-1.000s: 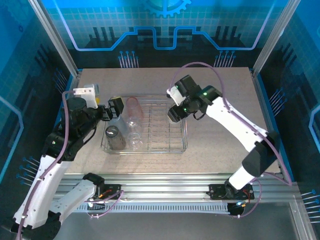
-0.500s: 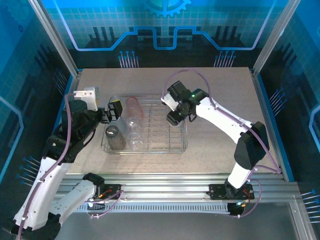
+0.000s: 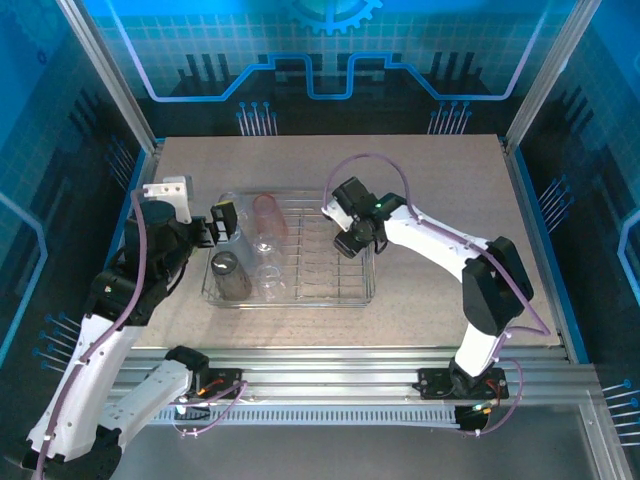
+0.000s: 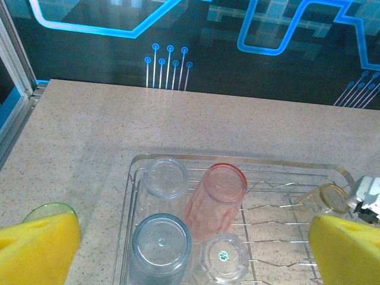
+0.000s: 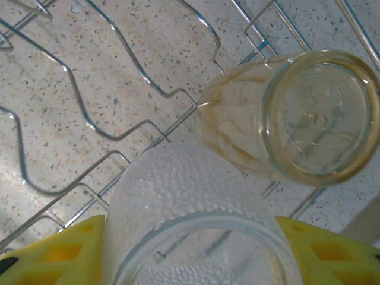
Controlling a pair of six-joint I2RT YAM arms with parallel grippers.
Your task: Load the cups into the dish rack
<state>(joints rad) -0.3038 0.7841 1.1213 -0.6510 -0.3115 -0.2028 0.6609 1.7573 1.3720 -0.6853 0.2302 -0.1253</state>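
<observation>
The clear dimpled cup (image 5: 190,202) needs to go down onto the rack wires beside the amber cup next, and my right gripper then needs to let go of it there.
The silver wire dish rack (image 3: 371,287) sits mid-table. At its left end stand several upturned cups: a pale clear one (image 4: 162,178), a pink one (image 4: 218,193), a blue one (image 4: 160,244) and a faceted clear one (image 4: 224,259). My left gripper (image 4: 193,243) hovers open above them, nothing between its yellow fingers (image 4: 39,249). A yellow-green cup (image 4: 50,210) stands on the table left of the rack. My right gripper (image 5: 193,255) is shut on a clear dimpled cup (image 5: 190,202) just above the rack wires (image 5: 89,124), beside an amber cup (image 5: 297,119) standing upside down.
Speckled tabletop surrounds the rack, with bare room behind it (image 4: 196,119) and to its right (image 3: 440,180). Metal frame posts (image 3: 100,70) and blue panels close off the back and sides. The rack's middle rows of prongs (image 3: 315,262) hold nothing.
My right gripper has carried the clear dimpled cup left and down over the rack's right end. The left gripper drew back slightly to the left, still open.
</observation>
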